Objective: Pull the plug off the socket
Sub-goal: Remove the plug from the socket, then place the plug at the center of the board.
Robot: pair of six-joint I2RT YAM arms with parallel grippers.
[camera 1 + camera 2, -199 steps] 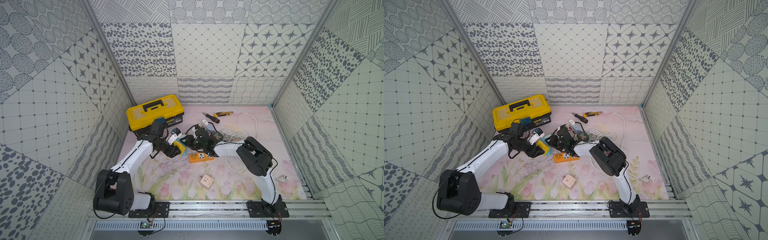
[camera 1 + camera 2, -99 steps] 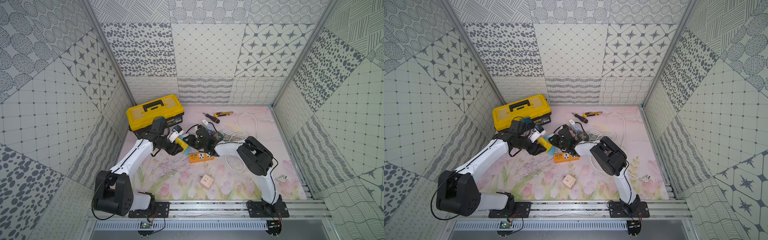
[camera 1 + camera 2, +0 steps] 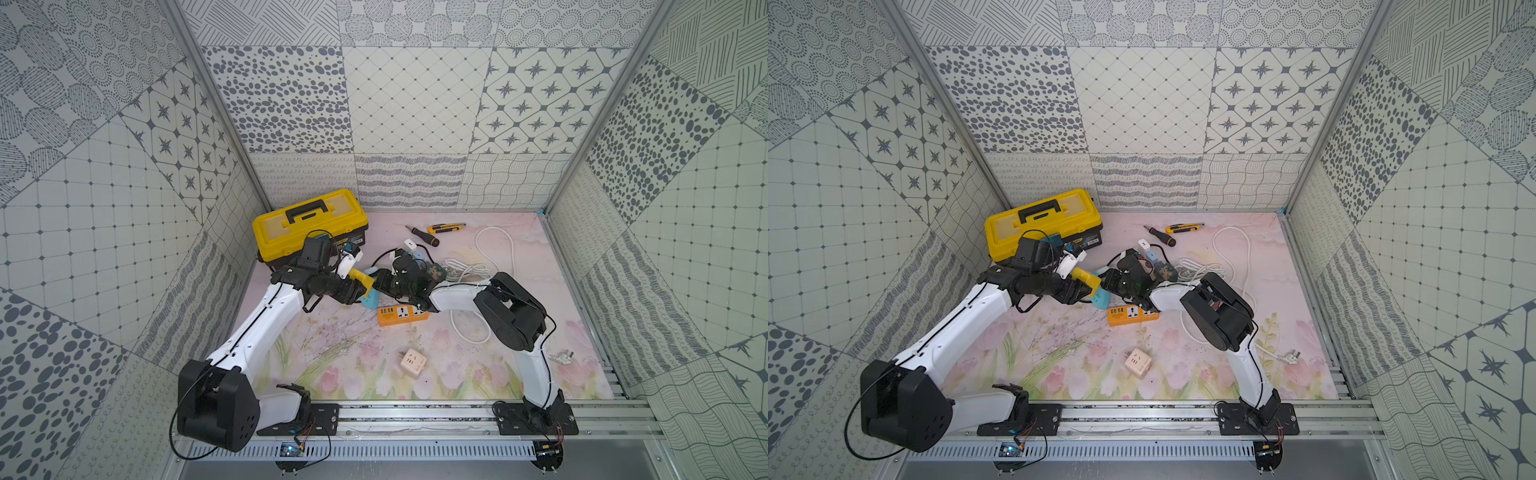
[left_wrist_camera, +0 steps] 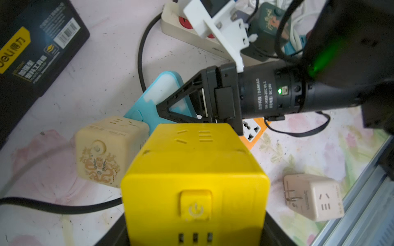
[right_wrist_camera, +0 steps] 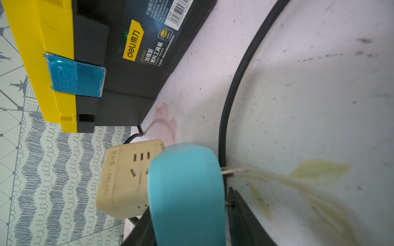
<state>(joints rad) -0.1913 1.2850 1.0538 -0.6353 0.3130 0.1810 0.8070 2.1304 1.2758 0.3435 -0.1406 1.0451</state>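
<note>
I will draw my left gripper back, lower the socket onto the bare tabletop by the orange power strip and release it, because that tabletop is below the gripper and back.
The socket (image 3: pixel 359 278) (image 3: pixel 1086 279) is a yellow cube with a power button. It sits in my left gripper (image 4: pixel 196 231), which is shut on its sides, and it fills the left wrist view (image 4: pixel 191 166). The plug (image 3: pixel 371 300) (image 3: pixel 1100 297) is a teal rounded adapter, with my right gripper (image 5: pixel 187 223) shut on it. In the right wrist view the plug (image 5: pixel 185 187) shows bare metal prongs (image 5: pixel 232 170) over the mat, clear of the socket. The two grippers meet nose to nose in front of the toolbox, with the plug (image 4: pixel 164 89) just beyond the socket.
A yellow toolbox (image 3: pixel 309 226) stands at the back left. A beige dragon-printed cube (image 4: pixel 106 149) on a black cord lies beside the grippers. An orange power strip (image 3: pixel 402 313), a beige adapter cube (image 3: pixel 413 360), coiled white cable (image 3: pixel 494 249), a screwdriver (image 3: pixel 422 236) and a utility knife (image 3: pixel 446 227) lie around.
My left wrist has lifted and turned a little toward the toolbox with the yellow socket in it. The right arm has hardly moved.
</note>
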